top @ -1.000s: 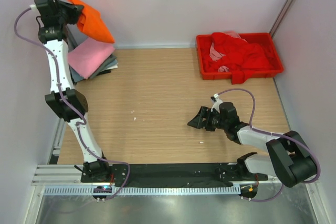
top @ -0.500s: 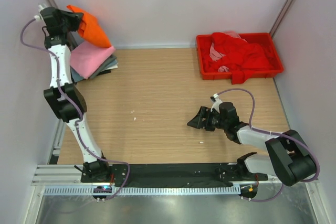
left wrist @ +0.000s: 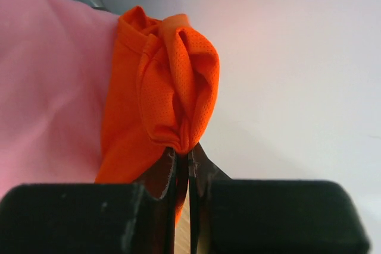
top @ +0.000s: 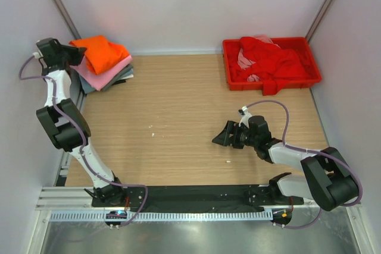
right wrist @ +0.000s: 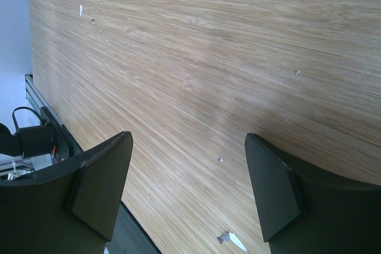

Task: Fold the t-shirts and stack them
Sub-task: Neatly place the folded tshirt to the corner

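Observation:
I will move my left gripper toward the side [top: 76,57] beside the stack next, and then I will let go of the orange t-shirt's edge there.
The folded orange t-shirt [top: 102,52] lies on top of a pink t-shirt [top: 106,71] and a grey one [top: 122,75], stacked at the table's far left corner. My left gripper [top: 72,56] is shut on an edge of the orange t-shirt [left wrist: 161,87]; the pink t-shirt [left wrist: 47,81] lies under it in the left wrist view. Red t-shirts [top: 271,59] are heaped with a pink one in the red tray [top: 314,63] at the far right. My right gripper [top: 223,137] is open and empty, low over the bare wood [right wrist: 196,87].
White walls close in the table on the left, back and right. A black strip and a metal rail [top: 196,197] run along the near edge by the arm bases. Small white specks [right wrist: 229,239] lie on the wood.
My left gripper has come down from high above the corner, bringing the orange t-shirt onto the pink one on the stack. The right arm has not moved.

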You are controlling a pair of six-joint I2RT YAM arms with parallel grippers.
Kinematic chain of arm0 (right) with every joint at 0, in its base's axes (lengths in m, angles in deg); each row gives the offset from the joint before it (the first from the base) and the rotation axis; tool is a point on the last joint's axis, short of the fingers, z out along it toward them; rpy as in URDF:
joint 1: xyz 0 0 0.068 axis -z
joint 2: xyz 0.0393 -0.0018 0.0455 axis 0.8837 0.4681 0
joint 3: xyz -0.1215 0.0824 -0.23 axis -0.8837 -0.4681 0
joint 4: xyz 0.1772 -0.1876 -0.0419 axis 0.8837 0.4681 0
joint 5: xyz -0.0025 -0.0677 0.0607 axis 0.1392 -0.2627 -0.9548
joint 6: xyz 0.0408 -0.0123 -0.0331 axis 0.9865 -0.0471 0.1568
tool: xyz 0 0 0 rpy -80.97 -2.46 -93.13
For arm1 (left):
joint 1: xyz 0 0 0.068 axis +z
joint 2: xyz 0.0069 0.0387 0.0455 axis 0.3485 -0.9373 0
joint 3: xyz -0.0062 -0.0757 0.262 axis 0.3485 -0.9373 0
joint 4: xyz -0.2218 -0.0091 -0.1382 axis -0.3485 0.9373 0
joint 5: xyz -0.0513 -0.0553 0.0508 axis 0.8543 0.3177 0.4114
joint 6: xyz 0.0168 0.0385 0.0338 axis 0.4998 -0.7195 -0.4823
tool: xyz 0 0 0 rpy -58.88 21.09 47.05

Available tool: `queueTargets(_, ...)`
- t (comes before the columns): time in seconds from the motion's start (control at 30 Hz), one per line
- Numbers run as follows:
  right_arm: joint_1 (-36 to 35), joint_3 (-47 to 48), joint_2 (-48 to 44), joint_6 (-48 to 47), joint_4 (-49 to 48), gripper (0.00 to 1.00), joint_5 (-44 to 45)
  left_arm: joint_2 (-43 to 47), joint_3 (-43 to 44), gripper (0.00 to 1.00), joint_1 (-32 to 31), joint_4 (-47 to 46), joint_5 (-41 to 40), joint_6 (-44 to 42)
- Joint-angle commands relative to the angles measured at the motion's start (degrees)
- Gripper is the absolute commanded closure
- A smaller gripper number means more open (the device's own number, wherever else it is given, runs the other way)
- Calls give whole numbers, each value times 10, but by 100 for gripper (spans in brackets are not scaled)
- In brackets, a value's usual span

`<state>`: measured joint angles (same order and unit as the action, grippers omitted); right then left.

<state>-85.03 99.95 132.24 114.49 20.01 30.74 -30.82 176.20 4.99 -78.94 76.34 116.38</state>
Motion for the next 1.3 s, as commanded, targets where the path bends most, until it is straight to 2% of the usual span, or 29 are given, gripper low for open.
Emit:
queueTargets(0.0,-3,-4,0,-3,-27,18,-4,62,10,99,21,19,-1,-49)
queueTargets(0.27,-2,-2,4,-3,-27,18,-5,37,16,98,42,105,-25,-92)
queueTargets(0.47,-3,-2,4,-2,-26,18,-5,-33,57,92,48,209,-40,-114)
queueTargets(0.5,-3,-2,4,-3,-26,18,-6,-44,65,86,53,222,-38,-113)
queueTargets(0.6,-3,-2,5,-3,-25,18,-5,-60,77,78,71,240,-29,-115)
queueTargets(0.67,-3,-3,4,-3,-25,18,-7,-62,84,67,80,245,-40,-123)
queueTargets(0.83,-3,-1,7,-2,-27,18,-8,-97,148,61,93,316,-59,-168)
queueTargets(0.87,-3,-1,9,-2,-28,18,-8,-101,166,56,93,341,-64,-182)
queueTargets(1.03,-2,-2,6,-2,-27,18,-8,-123,215,53,96,446,-158,-196)
queueTargets(1.1,-2,-3,3,-2,-27,18,-7,-107,201,50,96,462,-179,-189)
queueTargets(1.17,-3,-3,3,-2,-27,18,-7,-56,164,45,96,444,-216,-180)
queueTargets(1.27,-3,-3,6,-1,-28,18,-9,15,75,41,97,391,-205,-160)
